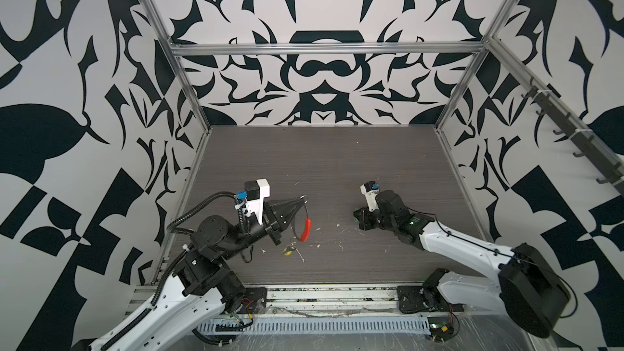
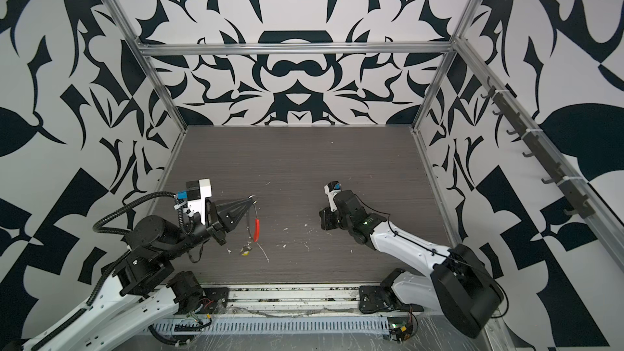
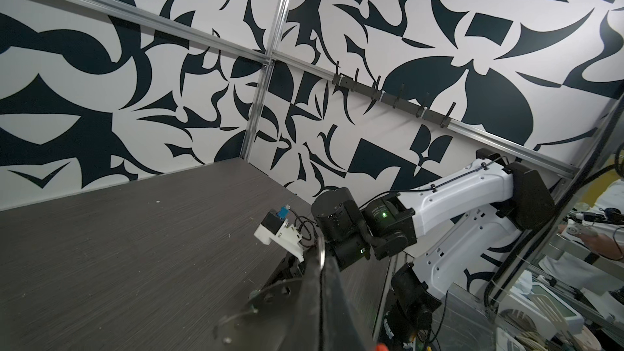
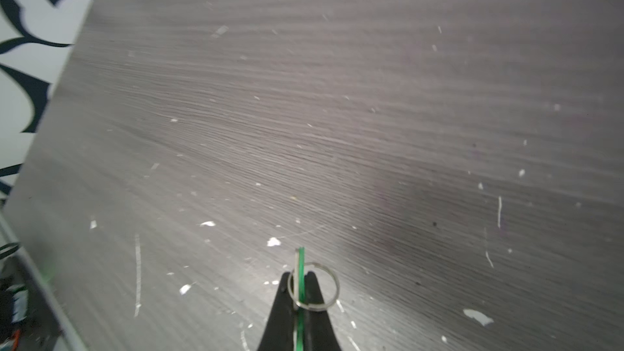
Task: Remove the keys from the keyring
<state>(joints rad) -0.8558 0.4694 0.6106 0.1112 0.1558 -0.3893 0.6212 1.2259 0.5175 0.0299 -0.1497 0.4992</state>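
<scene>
The key with the green tag [image 4: 300, 260] is off the hoop, so next my right gripper will lower to the clear tabletop beneath its fingers and open to release the key.
The keyring hangs from my left gripper [image 1: 301, 201], which is shut on the top of its thin grey hoop; the red sleeve [image 1: 306, 229] [image 2: 257, 229] curves down the hoop's right side. At the hoop's bottom, a key with a yellow tag [image 1: 288, 250] [image 2: 245, 249] hangs in the air above the table. In the left wrist view the black fingers [image 3: 314, 285] are pressed together with a sliver of the hoop's wire at their tip. My right gripper [image 4: 300, 276] is well apart to the right, low over the table. It is shut on a key with a green tag [image 4: 300, 260], whose small split ring [image 4: 326, 303] loops around the fingertips.
The dark wood-grain table [image 1: 320, 163] is strewn with white flecks and scratches. Patterned walls with aluminium frame posts close in the back and both sides. A rail of dark hooks [image 1: 557, 123] runs along the right wall. A slotted cable duct [image 1: 320, 325] lies along the front edge.
</scene>
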